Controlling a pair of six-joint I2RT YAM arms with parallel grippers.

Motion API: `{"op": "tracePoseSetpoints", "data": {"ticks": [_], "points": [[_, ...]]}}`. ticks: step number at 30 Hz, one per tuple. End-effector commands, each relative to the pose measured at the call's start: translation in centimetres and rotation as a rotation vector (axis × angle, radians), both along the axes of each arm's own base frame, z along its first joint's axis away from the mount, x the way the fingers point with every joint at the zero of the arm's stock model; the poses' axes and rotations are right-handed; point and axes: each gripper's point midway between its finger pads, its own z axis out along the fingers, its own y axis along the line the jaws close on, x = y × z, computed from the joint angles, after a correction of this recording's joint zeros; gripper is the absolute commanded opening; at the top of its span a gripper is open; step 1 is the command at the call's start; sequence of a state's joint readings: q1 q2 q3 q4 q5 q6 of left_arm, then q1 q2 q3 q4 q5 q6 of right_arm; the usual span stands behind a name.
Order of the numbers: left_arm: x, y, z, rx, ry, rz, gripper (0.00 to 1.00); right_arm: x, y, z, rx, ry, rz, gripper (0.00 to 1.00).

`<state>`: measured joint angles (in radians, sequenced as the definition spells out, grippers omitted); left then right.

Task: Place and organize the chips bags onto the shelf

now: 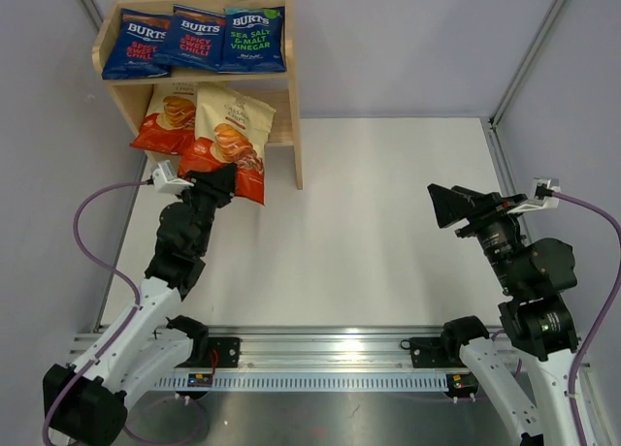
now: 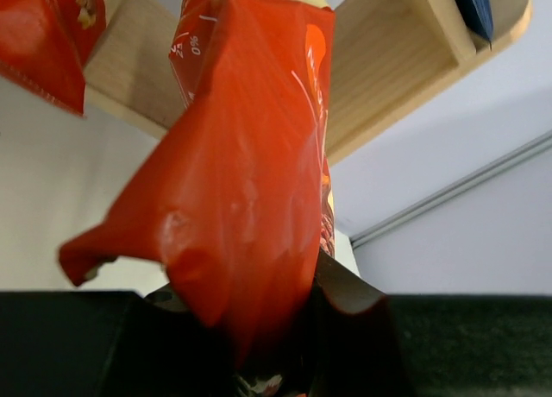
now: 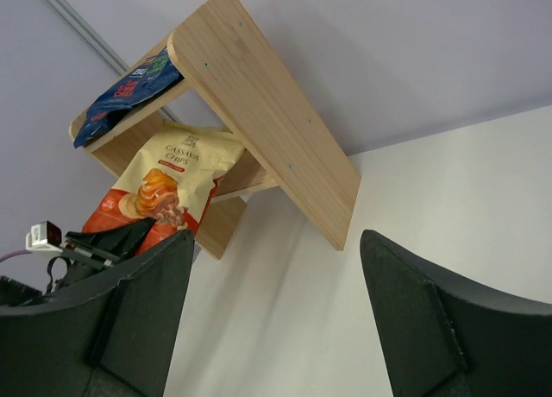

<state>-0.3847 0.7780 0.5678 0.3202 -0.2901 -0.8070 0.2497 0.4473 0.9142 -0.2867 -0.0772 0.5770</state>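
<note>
The second cream bag's bottom juts out. I should push my left gripper outward and to the right in the top view, toward the lower shelf's empty end (image 1: 280,111), and release.
The wooden shelf (image 1: 289,126) stands at the back left. Three dark blue BURTS bags (image 1: 199,37) lie in a row on its top tier. One cream and red-orange bag (image 1: 165,116) lies in the lower tier. My left gripper (image 1: 221,182) is shut on the red-orange bottom of the second cream bag (image 1: 230,136), which leans into the lower tier's opening; it fills the left wrist view (image 2: 250,173). My right gripper (image 1: 448,206) is open and empty over the table at the right, far from the shelf (image 3: 276,129). The right wrist view also shows the held bag (image 3: 168,177).
Grey enclosure walls close in the white table (image 1: 388,233) at the back and both sides. A metal rail (image 1: 320,354) carrying the arm bases runs along the near edge. Purple cables loop from each wrist.
</note>
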Motion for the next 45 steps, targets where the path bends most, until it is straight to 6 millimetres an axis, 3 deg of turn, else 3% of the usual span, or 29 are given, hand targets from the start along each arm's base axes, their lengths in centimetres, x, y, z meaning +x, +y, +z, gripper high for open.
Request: {"op": "tracePoseSetpoints", "data": {"ticks": [1, 6, 7, 9, 11, 13, 14, 17, 25, 29, 32, 37, 40, 42, 45], "points": [[1.1, -0.5, 8.4, -0.118, -0.231, -0.064, 0.07, -1.4, 0.3, 2.4, 0.014, -0.071, 0.037, 0.86], [4.7, -0.8, 8.7, -0.146, -0.224, -0.068, 0.07, -2.2, 0.2, 2.9, 0.033, -0.09, 0.043, 0.86], [5.8, -1.3, 7.7, -0.147, -0.196, -0.08, 0.08, -2.4, 0.2, 2.9, 0.041, -0.086, 0.048, 0.86], [6.5, -1.5, 8.7, -0.165, -0.226, -0.084, 0.08, -2.8, 0.3, 3.2, 0.051, -0.09, 0.058, 0.86], [8.1, -1.8, 7.7, -0.174, -0.204, -0.077, 0.09, -3.2, 0.5, 3.5, 0.06, -0.089, 0.071, 0.86], [9.1, -2.0, 8.0, -0.183, -0.208, -0.075, 0.1, -3.9, 0.4, 4.3, 0.067, -0.108, 0.08, 0.86], [10.2, -2.0, 6.8, -0.185, -0.176, -0.071, 0.1, -4.2, 0.4, 4.5, 0.07, -0.114, 0.086, 0.86], [11.2, -2.2, 6.8, -0.214, -0.189, -0.083, 0.12, -5.1, 0.2, 5.0, 0.083, -0.134, 0.089, 0.86], [14.5, -3.7, 3.4, -0.291, -0.097, -0.105, 0.15, -5.2, 0.4, 4.7, 0.106, -0.117, 0.103, 0.86], [15.2, -5.5, 3.2, -0.295, -0.071, -0.146, 0.18, -5.1, 0.5, 4.5, 0.113, -0.112, 0.107, 0.86], [15.0, -6.3, 3.1, -0.275, -0.054, -0.131, 0.38, -5.2, 0.5, 4.5, 0.115, -0.117, 0.106, 0.86], [15.3, -7.3, 2.1, -0.262, -0.003, -0.162, 0.44, -4.6, 1.2, 3.7, 0.083, -0.083, 0.133, 0.85], [14.8, -7.3, 1.3, -0.254, 0.024, -0.159, 0.45, -3.9, 1.2, 2.8, 0.059, -0.037, 0.126, 0.85], [14.4, -6.9, 0.6, -0.243, 0.045, -0.143, 0.57, -3.5, 1.2, 2.2, 0.051, -0.018, 0.115, 0.85], [14.1, -6.1, 0.3, -0.196, 0.078, -0.104, 0.66, -2.7, 1.4, 1.3, 0.035, 0.021, 0.116, 0.86]]}}
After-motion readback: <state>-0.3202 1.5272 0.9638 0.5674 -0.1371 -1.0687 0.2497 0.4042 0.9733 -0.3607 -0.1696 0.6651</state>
